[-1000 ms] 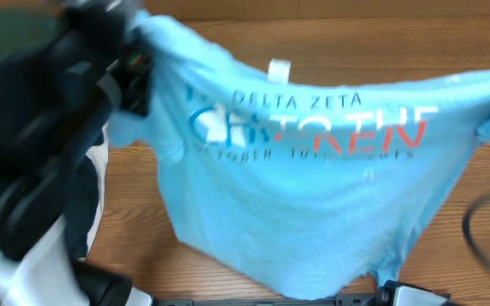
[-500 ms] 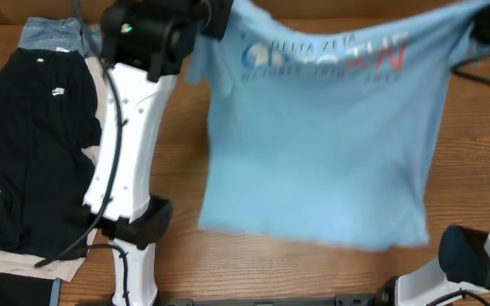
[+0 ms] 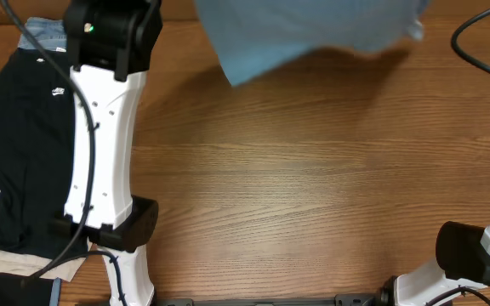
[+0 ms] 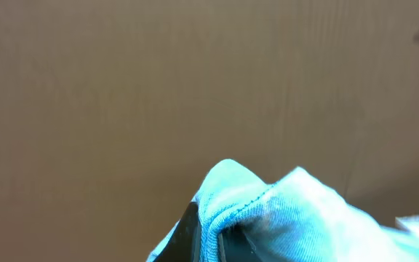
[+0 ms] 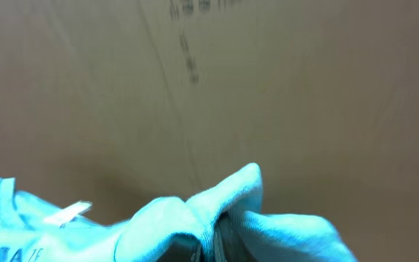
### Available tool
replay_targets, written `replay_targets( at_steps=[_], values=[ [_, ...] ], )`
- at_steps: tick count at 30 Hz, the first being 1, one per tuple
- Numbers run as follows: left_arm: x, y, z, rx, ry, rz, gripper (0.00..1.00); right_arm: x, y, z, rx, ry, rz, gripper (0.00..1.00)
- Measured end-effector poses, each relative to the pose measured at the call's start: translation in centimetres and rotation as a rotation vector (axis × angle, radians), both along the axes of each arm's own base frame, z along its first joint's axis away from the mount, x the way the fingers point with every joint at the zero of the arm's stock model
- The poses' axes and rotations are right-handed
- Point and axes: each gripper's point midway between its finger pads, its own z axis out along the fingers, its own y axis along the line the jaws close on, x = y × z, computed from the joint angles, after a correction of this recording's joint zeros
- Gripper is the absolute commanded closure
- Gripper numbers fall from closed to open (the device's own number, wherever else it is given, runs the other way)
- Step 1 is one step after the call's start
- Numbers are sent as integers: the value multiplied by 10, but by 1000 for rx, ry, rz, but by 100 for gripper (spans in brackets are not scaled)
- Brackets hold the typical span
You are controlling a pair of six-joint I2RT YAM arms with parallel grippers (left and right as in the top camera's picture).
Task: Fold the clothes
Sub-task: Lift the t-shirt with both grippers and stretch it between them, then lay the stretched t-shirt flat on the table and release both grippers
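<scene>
I should bring my left gripper down and back to release the T-shirt's end on the clear tabletop, because the T-shirt hangs lifted off the wood.
The light sky-blue T-shirt point(image 3: 309, 30) hangs at the far edge of the table in the overhead view, only its blurred lower part in frame, lifted off the wood. My left gripper point(image 4: 213, 244) is shut on a bunched shoulder of the T-shirt point(image 4: 304, 211), its dark fingers pinching the fabric. My right gripper point(image 5: 220, 244) is shut on another fold of the T-shirt point(image 5: 166, 218), with a white neck label to its left. Both gripper tips are out of the overhead frame. Both wrist views face a brown wall with dark printed marks.
A black T-shirt point(image 3: 24, 144) with a small white logo lies at the left, over blue jeans point(image 3: 45, 32) and beige cloth. The left arm's white link point(image 3: 100, 144) stretches from its base toward the far left. The right arm's base point(image 3: 470, 255) is at the lower right. A black cable point(image 3: 483, 42) loops at the far right.
The T-shirt has been swung up and away toward the far edge, its printed chest leaving the overhead frame. The left arm has stretched further back.
</scene>
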Motion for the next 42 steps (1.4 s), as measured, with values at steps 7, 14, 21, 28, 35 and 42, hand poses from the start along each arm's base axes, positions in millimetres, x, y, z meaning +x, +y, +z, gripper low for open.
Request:
replay_targets(
  at_steps=[7,14,21,28,35,42],
  values=[
    [-16,3,-74,90,295,-5,96,17,-1,-92,31,318,18,96],
    [-25,-6,-166,159,617,-63,96,26,-5,-192,49,642,32,96],
    [-49,-17,-218,164,843,-151,96,3,-3,-212,54,770,30,96],
    [-76,-18,-234,151,974,-190,96,-20,-6,-230,50,892,1,96],
    [-87,-28,-237,83,1024,-228,96,-45,-11,-234,46,973,-35,96],
    [-95,-48,-237,46,1041,-292,96,-84,-24,-210,30,944,-134,96]
  ],
)
